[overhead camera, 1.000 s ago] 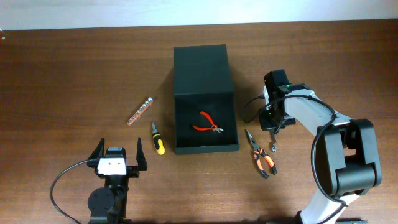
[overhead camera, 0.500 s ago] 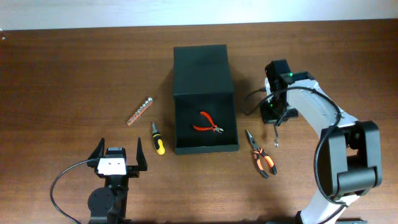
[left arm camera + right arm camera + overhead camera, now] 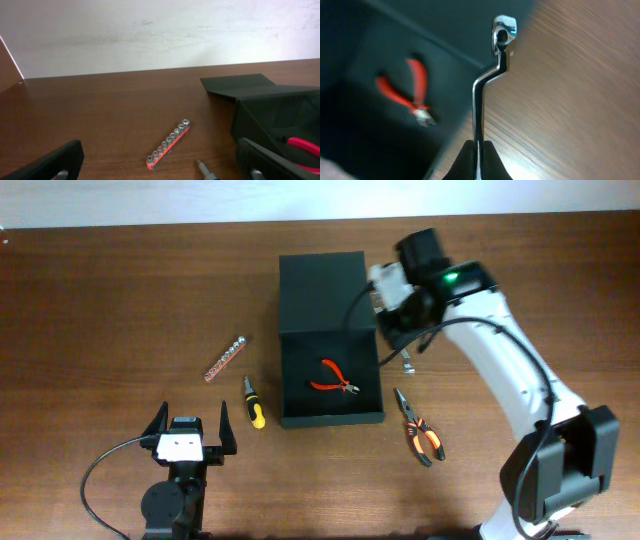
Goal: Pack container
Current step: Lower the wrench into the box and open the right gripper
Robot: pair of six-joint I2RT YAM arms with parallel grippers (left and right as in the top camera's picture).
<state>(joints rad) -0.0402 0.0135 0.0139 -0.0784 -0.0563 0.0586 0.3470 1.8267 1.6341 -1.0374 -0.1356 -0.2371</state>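
My right gripper moves across and down next and releases the wrench beside the cutters, since bare box bottom lies below the cutters' handles and to their left in the overhead view.
The container (image 3: 331, 393) is a dark open box with its flap lid (image 3: 324, 290) folded back; red cutters (image 3: 334, 377) lie inside it. My right gripper (image 3: 398, 340) hangs just off the box's right wall, shut on a bent chrome wrench (image 3: 407, 362). In the right wrist view the wrench (image 3: 484, 90) rises from between the shut fingers (image 3: 478, 150), over the table beside the container (image 3: 365, 135) and the red cutters (image 3: 412, 92). My left gripper (image 3: 190, 430) rests open near the front edge, holding nothing; its fingers (image 3: 55, 162) frame the left wrist view.
A red socket rail (image 3: 225, 358) and a yellow-handled screwdriver (image 3: 254, 402) lie left of the box. Orange-and-black pliers (image 3: 420, 430) lie to its right front. From the left wrist I see the socket rail (image 3: 169, 144), the screwdriver tip (image 3: 204, 169) and the container (image 3: 270, 115).
My right arm has swung left and away from the table's front with the wrench, from beside the orange pliers to the container's right wall. The left arm has not moved.
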